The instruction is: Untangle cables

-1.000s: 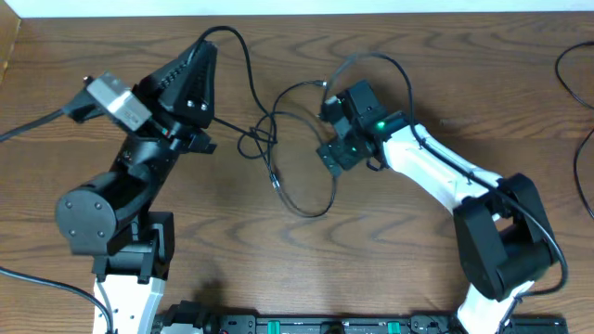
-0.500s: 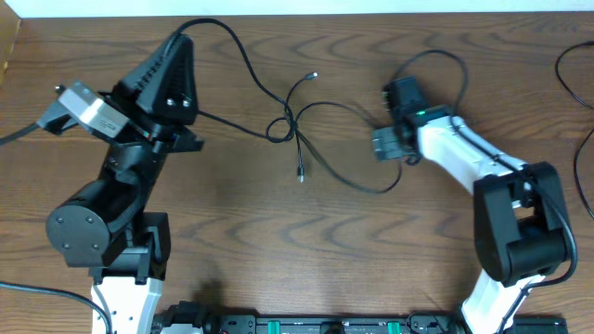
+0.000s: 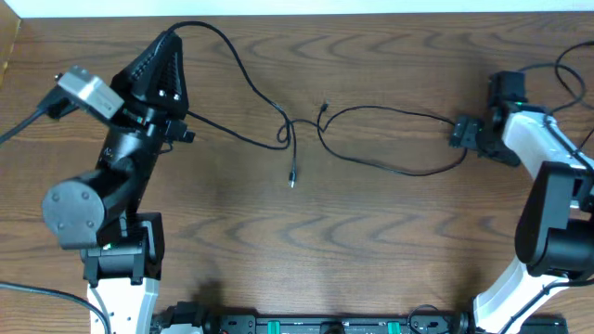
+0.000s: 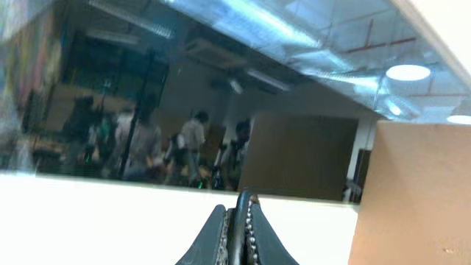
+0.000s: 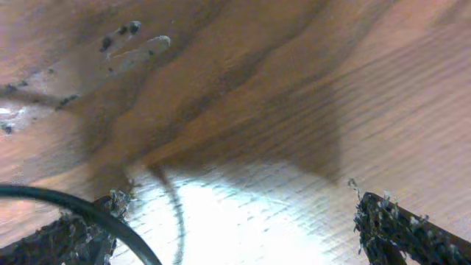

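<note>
Next, my left gripper lowers and tips past the small knot toward the long loop and releases the cable there, as it still runs into that knot.
A thin black cable [image 3: 251,79] runs from my left gripper [image 3: 171,39] across the table to a small knot [image 3: 286,134], and its plug end [image 3: 291,180] lies below that. In the left wrist view my left gripper [image 4: 239,213] is shut on this cable [image 4: 241,232] and points up at the room. A second black cable [image 3: 390,167] stretches in a long loop from its plug [image 3: 324,107] to my right gripper [image 3: 461,130]. In the right wrist view my right gripper [image 5: 235,221] is open just above the wood, and the cable [image 5: 110,224] crosses its left finger. No white cable shows.
The wooden table [image 3: 371,241] ends at a white strip along its far edge [image 3: 371,7]. A thicker black arm cable [image 3: 568,65] loops at the far right. Both arm bases stand at the front edge.
My right gripper has moved far to the right, drawing the second cable out of the tangle into a long loop. My left gripper has shifted slightly left and still holds its cable.
</note>
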Motion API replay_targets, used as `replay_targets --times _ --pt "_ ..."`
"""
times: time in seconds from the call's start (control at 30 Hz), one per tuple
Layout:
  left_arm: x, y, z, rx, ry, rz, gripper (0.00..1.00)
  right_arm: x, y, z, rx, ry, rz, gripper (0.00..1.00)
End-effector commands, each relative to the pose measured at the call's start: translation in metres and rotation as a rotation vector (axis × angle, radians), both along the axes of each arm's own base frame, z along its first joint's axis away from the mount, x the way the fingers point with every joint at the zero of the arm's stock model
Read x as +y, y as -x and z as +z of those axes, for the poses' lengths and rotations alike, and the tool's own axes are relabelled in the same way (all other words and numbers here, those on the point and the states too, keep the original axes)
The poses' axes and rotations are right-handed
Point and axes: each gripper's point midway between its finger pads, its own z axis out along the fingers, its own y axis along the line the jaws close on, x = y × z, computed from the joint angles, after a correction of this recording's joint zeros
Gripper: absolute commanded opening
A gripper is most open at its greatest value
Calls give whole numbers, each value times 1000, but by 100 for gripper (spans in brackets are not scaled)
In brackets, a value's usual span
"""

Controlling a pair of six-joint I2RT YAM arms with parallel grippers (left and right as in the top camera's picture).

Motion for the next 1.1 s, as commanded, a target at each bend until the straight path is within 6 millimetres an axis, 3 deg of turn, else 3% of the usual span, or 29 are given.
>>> replay_targets --times 0.0,0.17,0.4,0.6,0.8,0.83,0.9,0.93,0.97,1.07 --pt "2 -19 -18 94 17 -2 8 36 -6 -1 -32 -204 108 97" --pt "-15 -57 -63 253 22 -59 7 35 -14 1 -67 -212 78 99" --pt "-83 -101 -138 420 -27 -260 7 53 -26 9 -132 -320 120 99" --pt "-133 -115 -205 583 -61 -367 7 68 -38 25 -220 -441 203 99" --pt "-179 -111 -270 743 -107 -453 8 74 -50 51 -326 -540 246 99" --pt "-184 -110 -278 759 -113 -463 13 75 -50 53 -334 -545 251 99" --pt "-192 -109 -292 796 -118 -478 42 75 -51 58 -343 -541 255 99" --pt "-194 -108 -297 816 -111 -482 76 75 -51 60 -347 -540 257 99" --pt "-195 -108 -302 838 -99 -485 97 76 -51 62 -352 -538 263 99" --pt "-195 -108 -310 880 -81 -485 98 77 -51 70 -370 -543 275 99"
